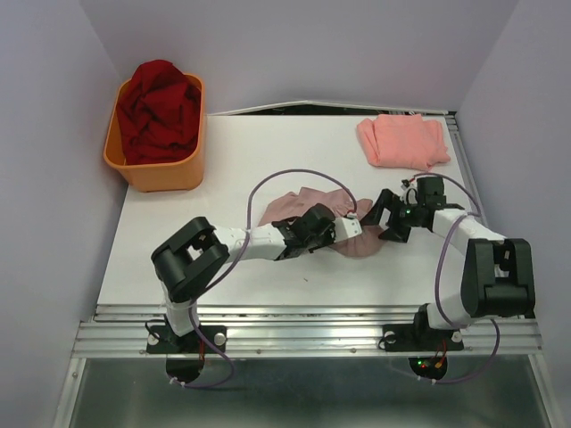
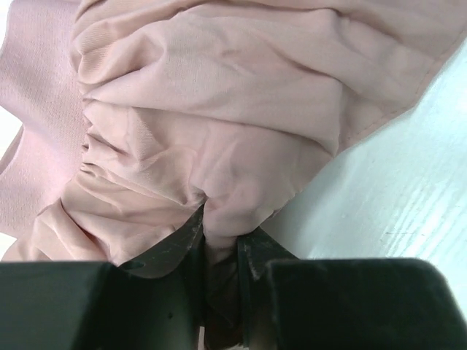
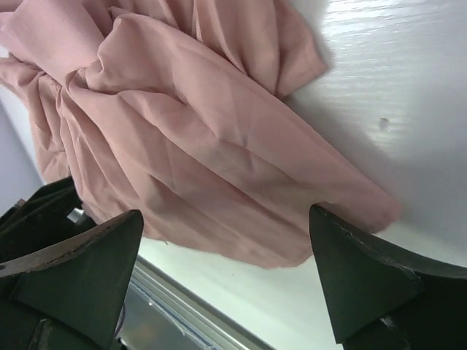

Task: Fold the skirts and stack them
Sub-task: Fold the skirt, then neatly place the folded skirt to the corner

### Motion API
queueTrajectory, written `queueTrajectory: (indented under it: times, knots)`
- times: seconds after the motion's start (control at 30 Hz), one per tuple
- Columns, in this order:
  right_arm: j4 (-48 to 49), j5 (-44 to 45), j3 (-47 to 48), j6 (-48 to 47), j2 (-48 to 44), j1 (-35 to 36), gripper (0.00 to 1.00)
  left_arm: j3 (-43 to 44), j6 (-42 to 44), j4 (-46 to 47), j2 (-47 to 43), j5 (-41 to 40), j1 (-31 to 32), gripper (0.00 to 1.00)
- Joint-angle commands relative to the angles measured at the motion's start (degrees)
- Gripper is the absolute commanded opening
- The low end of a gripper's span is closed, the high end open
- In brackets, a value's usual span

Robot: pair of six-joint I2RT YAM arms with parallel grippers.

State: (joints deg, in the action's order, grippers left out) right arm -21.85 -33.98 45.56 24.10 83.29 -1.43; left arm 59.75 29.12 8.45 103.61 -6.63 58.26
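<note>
The skirt's fold [image 1: 363, 239] [image 3: 197, 157] is beyond my open fingers, to the left in the top view. My right gripper should push them that way around it next.
The dusty mauve-pink skirt [image 1: 294, 207] lies crumpled at the table's middle. My left gripper [image 1: 332, 227] is shut on a pinch of its cloth; in the left wrist view the skirt [image 2: 211, 124] bunches between the shut fingers [image 2: 252, 255]. My right gripper [image 1: 385, 223] is open at the skirt's right edge; in the right wrist view the skirt [image 3: 190, 146] lies just beyond the wide-open fingers [image 3: 357, 270]. The salmon-pink skirt [image 1: 403, 140] lies folded at the back right.
An orange tub [image 1: 161, 169] with dark red cloth [image 1: 161, 111] stands at the back left. Grey walls close in the table on three sides. A metal rail [image 1: 303, 334] runs along the near edge.
</note>
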Motion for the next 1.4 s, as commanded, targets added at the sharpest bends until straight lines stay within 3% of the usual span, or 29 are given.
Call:
queueTrajectory:
  times: [0.0, 0.37, 0.9, 1.0, 1.1, 1.2, 1.23, 1.27, 1.3, 1.37]
  knots:
    - [17.74, -8.20, -6.34, 5.60, 0.91, 0.81, 1.00, 0.54, -3.36, 1.75, -3.59, 10.05, -2.09, 0.24]
    - [54.24, -13.57, -18.04, 27.65, 5.48, 6.88, 1.00, 2.48, -4.34, 1.75, -2.28, 13.93, -3.94, 0.22]
    - [66.23, -3.20, -16.21, 32.95, 15.23, 10.92, 1.00, 2.74, -6.89, 2.80, -1.40, 19.47, -6.05, 0.21]
    - [66.84, -3.90, -14.10, 33.12, 17.96, 12.94, 0.92, 3.45, -6.63, 2.98, -1.04, 19.73, -6.75, 0.21]
    - [66.93, -3.55, -13.31, 32.15, 19.63, 14.87, 0.78, 4.59, -6.36, 2.89, -0.26, 19.99, -7.46, 0.21]
    - [66.59, -3.55, -12.25, 31.28, 20.25, 14.88, 0.59, 5.29, -6.36, 2.80, 0.19, 19.73, -7.81, 0.21]
    - [66.32, -3.29, -11.82, 30.06, 20.08, 14.88, 0.48, 5.38, -6.36, 2.80, -0.08, 19.56, -7.90, 0.23]
    - [65.36, -3.03, -10.68, 29.43, 19.73, 14.88, 0.42, 5.21, -6.62, 2.72, -0.34, 19.12, -7.90, 0.26]
    - [64.48, -2.24, -9.80, 28.47, 18.85, 14.88, 0.30, 5.12, -6.71, 2.45, -1.30, 18.85, -7.90, 0.37]
    - [59.68, -1.36, -5.51, 23.57, 18.23, 14.88, 0.19, 4.68, -7.15, 1.05, -3.06, 17.28, -7.90, 0.49]
